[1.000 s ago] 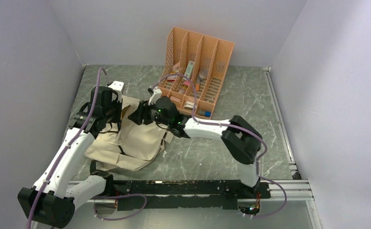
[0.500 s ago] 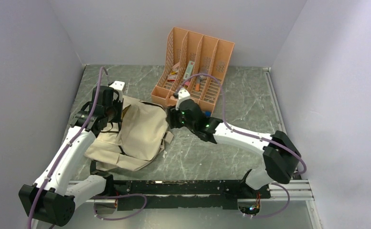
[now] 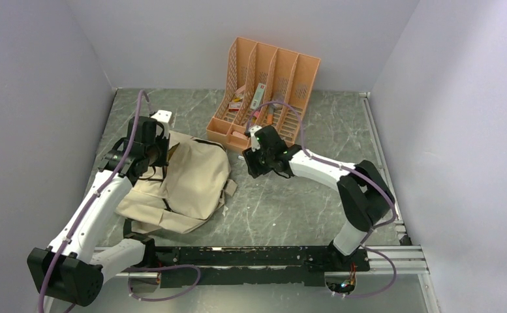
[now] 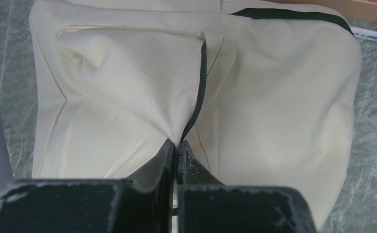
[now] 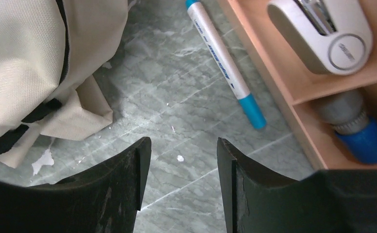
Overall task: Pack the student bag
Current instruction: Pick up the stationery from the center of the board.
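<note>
The white marker lies slanted to my open fingers, so next I need to turn my right gripper along it and lower onto the marker's body beside the near blue cap.
The beige student bag lies flat on the left of the table, its dark zipper running up the cream fabric. My left gripper is at the bag's zippered opening. In the left wrist view it is shut on a pinch of bag fabric beside the zipper. My right gripper hovers over bare table between the bag and the organizer. In its wrist view the right gripper is open and holds nothing. The bag's corner shows at upper left.
An orange file organizer with several small items stands at the back centre. A white marker with blue caps lies on the table beside the organizer's front edge. A white stapler-like item and a grey-blue object sit in its compartments.
My right arm has pulled back off the bag and swung right toward the organizer, jaws open. The bag's top is still held up at the opening. The left gripper has kept its pinch.
</note>
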